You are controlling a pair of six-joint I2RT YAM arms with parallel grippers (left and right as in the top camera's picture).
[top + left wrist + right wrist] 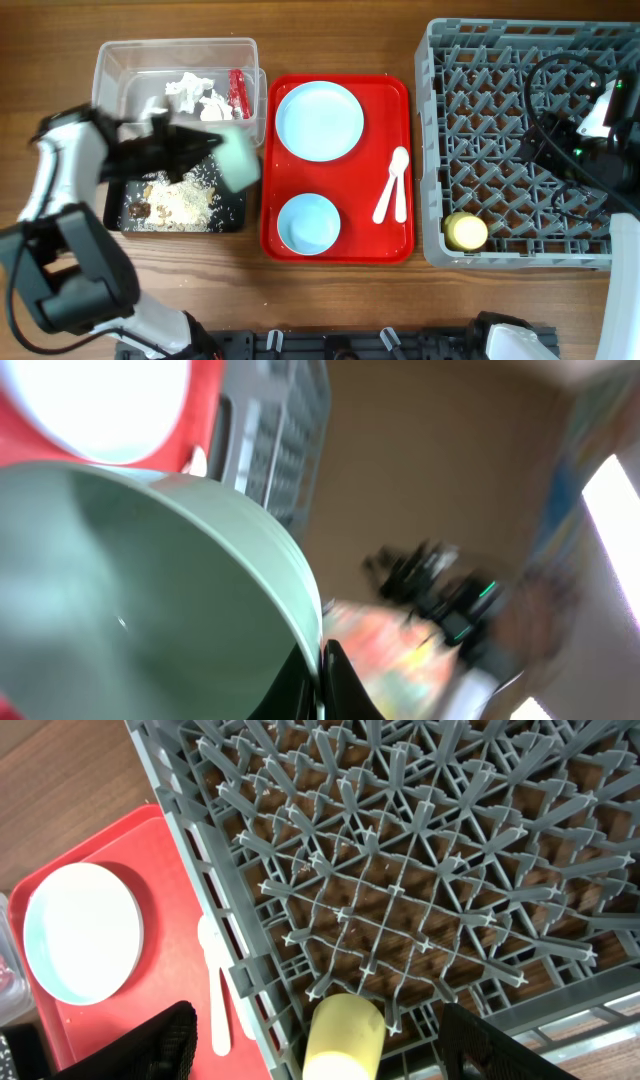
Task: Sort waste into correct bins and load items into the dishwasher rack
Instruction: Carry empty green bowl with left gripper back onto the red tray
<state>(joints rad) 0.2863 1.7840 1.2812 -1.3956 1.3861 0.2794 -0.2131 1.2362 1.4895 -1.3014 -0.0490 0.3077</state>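
Note:
The pale green bowl is empty. My left gripper will level it next and lower it onto the red tray's bare patch (360, 196) beside the spoon.
My left gripper (205, 150) is shut on the rim of the pale green bowl (238, 160) and holds it tilted above the black tray (232, 222), which holds rice-like food scraps (180, 200). In the left wrist view the bowl (130, 600) fills the left side, its rim pinched between my fingers (322, 682). The clear tub (120, 65) holds white tissue (195, 92) and a red wrapper (238, 92). The pale blue plate (320, 120), pale blue bowl (308, 223) and two white spoons (393, 185) lie on the red tray. The yellow cup (465, 231) lies in the grey rack (520, 60). My right gripper (315, 1055) is open above the cup (345, 1030).
The flat red tray (340, 250) sits between the bins and the rack. My right arm (585, 135) and its cables hang over the rack's right half. The right wrist view shows the plate (80, 930), a spoon (215, 980) and the rack's left wall (215, 870).

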